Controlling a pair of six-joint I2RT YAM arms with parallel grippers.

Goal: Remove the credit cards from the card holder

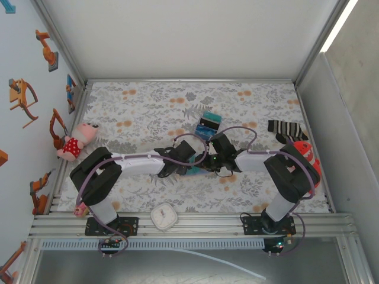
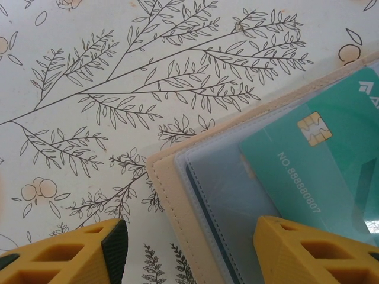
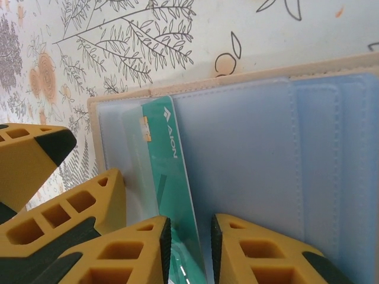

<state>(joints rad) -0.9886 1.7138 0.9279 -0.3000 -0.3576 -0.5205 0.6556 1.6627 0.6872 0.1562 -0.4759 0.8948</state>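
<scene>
My right gripper shifts sideways toward my left gripper next and closes on the card, as the teal card rests by one finger while blue shows beside the other.
The card holder (image 2: 177, 195) lies open on the floral cloth, tan outside and pale blue-grey inside (image 3: 266, 160). A teal credit card (image 2: 320, 171) with a gold chip sticks partly out of its clear sleeve. My left gripper (image 2: 189, 254) is open, straddling the holder's stitched edge, with one finger (image 2: 314, 251) on the sleeve. My right gripper (image 3: 190, 254) has the tilted teal card (image 3: 169, 171) between its pads. The jaws are a narrow gap apart, the card is against the left pad, and blue shows beside the right pad. Both grippers (image 1: 198, 163) meet at mid-table.
A teal, blue and black block (image 1: 208, 125) sits just behind the grippers. A pink doll (image 1: 77, 141) lies at the left wall. At the right are a striped sock (image 1: 286, 130) and a red toy (image 1: 308, 157). A white square object (image 1: 164, 216) rests on the front rail.
</scene>
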